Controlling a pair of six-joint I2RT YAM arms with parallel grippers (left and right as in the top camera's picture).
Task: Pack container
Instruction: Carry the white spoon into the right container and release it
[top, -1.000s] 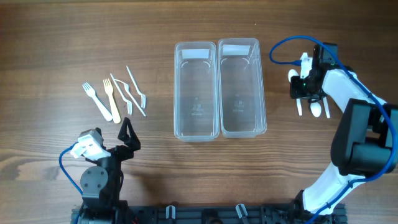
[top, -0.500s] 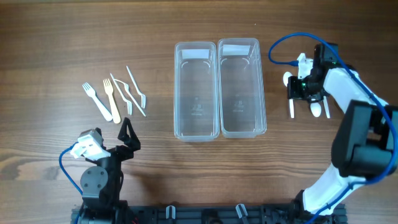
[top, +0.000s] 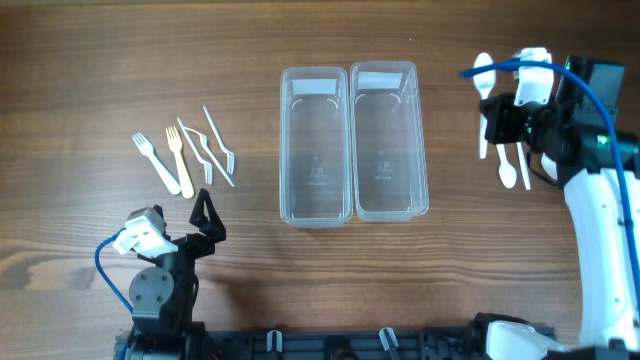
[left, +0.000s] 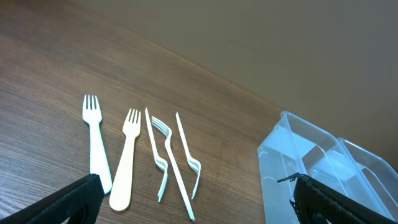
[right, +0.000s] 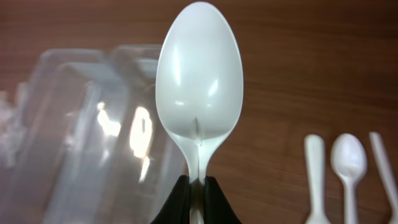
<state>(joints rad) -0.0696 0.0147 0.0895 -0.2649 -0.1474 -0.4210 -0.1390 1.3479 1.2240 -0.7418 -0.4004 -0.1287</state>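
Note:
The robot should move its right gripper left in the overhead view next, over the bottom of the nearer clear container (top: 383, 152) (right: 142, 137), and let go of the spoon, because that container is empty.
Two clear plastic containers stand side by side mid-table, the left one (top: 316, 145) and the right one (top: 388, 140); both are empty. My right gripper (top: 497, 125) is shut on the handle of a white spoon (top: 483, 80), held above the table just right of the right container. In the right wrist view the spoon (right: 199, 93) points up from the shut jaws (right: 198, 193), with the containers (right: 93, 124) blurred to the left. Several forks (top: 185, 152) lie at the left; they also show in the left wrist view (left: 134, 155). My left gripper (top: 205, 215) is open, empty, near the front left.
More white spoons (top: 515, 170) lie on the table right of the containers, also in the right wrist view (right: 348, 168). The left wrist view shows the containers' corner (left: 311, 162) at its right.
My right gripper has taken a white spoon off the table by the spoon pile and lifted it, moving up and slightly toward the far right. The left arm has not moved.

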